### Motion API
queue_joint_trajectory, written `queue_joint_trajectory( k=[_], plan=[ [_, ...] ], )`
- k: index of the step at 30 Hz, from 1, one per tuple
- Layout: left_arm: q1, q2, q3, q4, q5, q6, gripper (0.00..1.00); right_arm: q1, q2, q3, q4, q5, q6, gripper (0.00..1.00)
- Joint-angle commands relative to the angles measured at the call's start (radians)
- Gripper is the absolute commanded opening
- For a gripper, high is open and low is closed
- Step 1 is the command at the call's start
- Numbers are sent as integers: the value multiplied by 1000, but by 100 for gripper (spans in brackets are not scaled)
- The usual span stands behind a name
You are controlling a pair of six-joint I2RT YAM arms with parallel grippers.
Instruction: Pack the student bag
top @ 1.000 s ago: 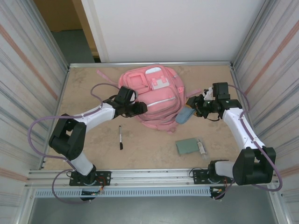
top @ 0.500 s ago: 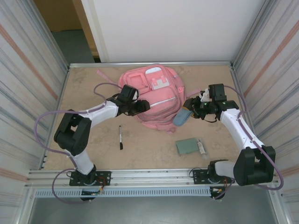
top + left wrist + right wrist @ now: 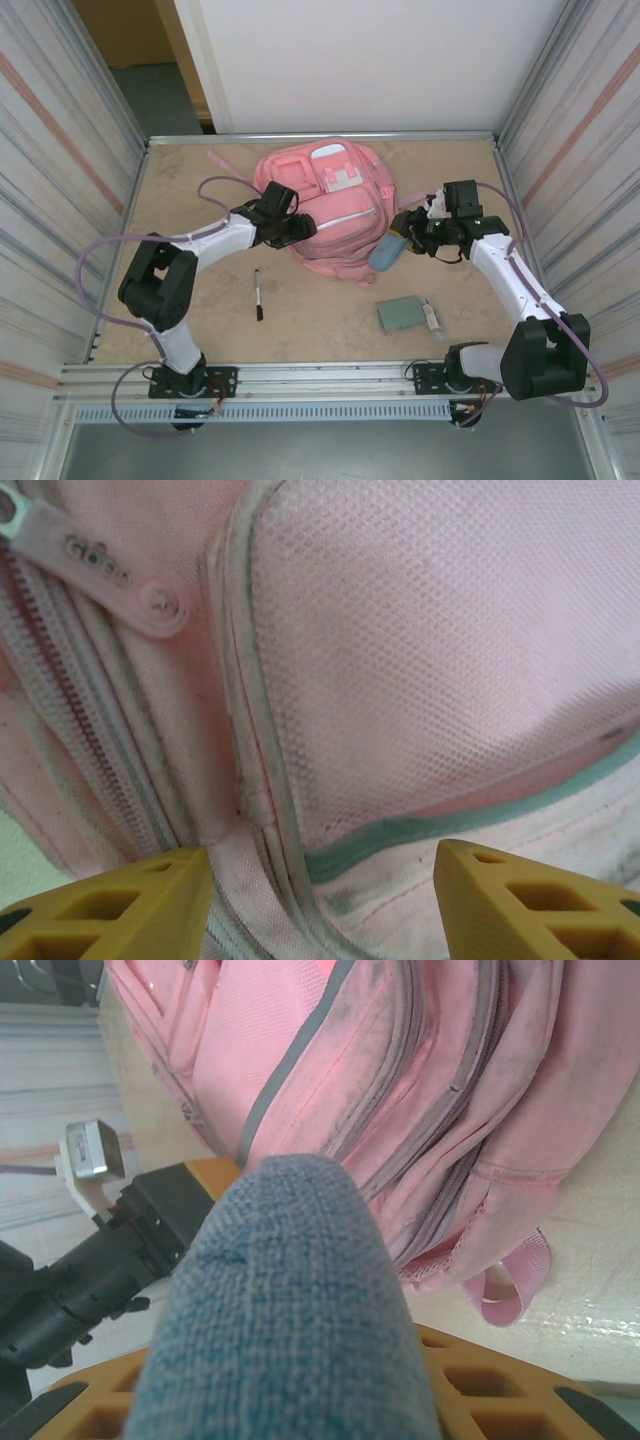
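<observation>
My right gripper lowers into the student bag's unzipped near side next and releases the blue fabric pouch point(image 3: 388, 252), since the pouch still hangs outside the bag.
The pink student bag point(image 3: 330, 205) lies flat at the back middle of the table, front pockets up. My left gripper point(image 3: 302, 228) rests on its left side. In the left wrist view my left gripper point(image 3: 320, 885) stands open, with its yellow fingertips point(image 3: 120, 900) apart over a zip seam and grey piping of the student bag point(image 3: 420, 660), holding nothing. My right gripper point(image 3: 406, 232) hovers at the bag's right edge, shut on a blue fabric pouch point(image 3: 388, 252). Up close the pouch point(image 3: 290, 1320) juts out from between the fingers of my right gripper point(image 3: 300, 1400), pointing at the bag's side pockets point(image 3: 400, 1080).
A black marker point(image 3: 258, 294) lies on the table in front of the bag's left part. A green card point(image 3: 402, 313) and a small pale tube point(image 3: 432, 317) lie at the front right. Striped walls close in the left and right, and a plain white panel the back.
My left gripper has opened wider and slid a little further onto the bag. My right arm has carried the blue pouch leftward, closer to the bag's right edge.
</observation>
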Motion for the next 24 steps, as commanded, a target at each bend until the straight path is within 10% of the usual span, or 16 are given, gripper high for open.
queue_joint_trajectory(
  k=[1, 7, 12, 19, 24],
  plan=[
    [6, 44, 40, -1, -5, -10, 59, 9, -22, -15, 33, 3, 24, 33],
    [6, 87, 111, 12, 56, 21, 40, 17, -39, -46, 34, 23, 24, 33],
    [10, 57, 139, 21, 112, 26, 2, 47, -37, -92, 59, 57, 33, 33],
    [-53, -94, 177, 65, 178, -114, 0, 98, 13, -135, 193, -100, 193, 37],
    [-48, -157, 110, 228, 196, -305, 0, 130, -17, -203, 279, 79, 333, 33]
  ],
)
